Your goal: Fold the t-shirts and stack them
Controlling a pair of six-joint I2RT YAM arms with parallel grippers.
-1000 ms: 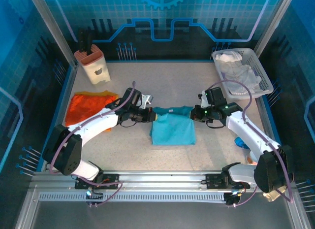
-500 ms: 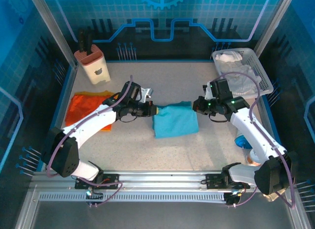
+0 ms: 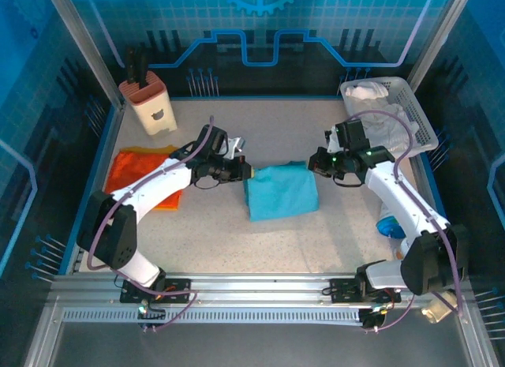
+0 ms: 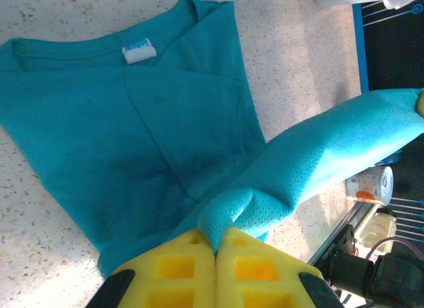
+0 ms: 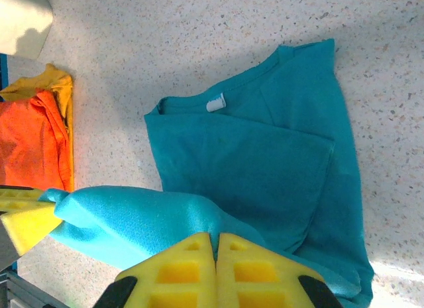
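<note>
My left gripper will next bring its pinched corner down toward the shirt's neckline (image 4: pixel 50 50) and let go of it there, because the lifted hem still hangs above the folded body of the shirt.
The teal t-shirt (image 3: pixel 282 192) lies mid-table, its far edge lifted and stretched between both grippers. My left gripper (image 3: pixel 247 171) is shut on the shirt's left corner; its yellow pads (image 4: pixel 182 271) pinch teal cloth (image 4: pixel 285 175). My right gripper (image 3: pixel 314 165) is shut on the right corner, with the lifted hem (image 5: pixel 139 225) running off to the left above the folded body (image 5: pixel 265 162). The white neck label (image 5: pixel 215 103) faces up. The orange t-shirt (image 3: pixel 138 171) with its yellow edge (image 5: pixel 61 89) lies flat at the left of the table.
A beige knife block (image 3: pixel 150 102) stands at the back left. A white basket (image 3: pixel 410 106) with white cloth sits at the back right. A blue object (image 3: pixel 388 226) lies by the right arm. Blue rails edge the table.
Both grippers have carried the teal shirt's edge away from the near side toward the back, rising with it. The shirt now lies shifted farther back and slightly skewed.
</note>
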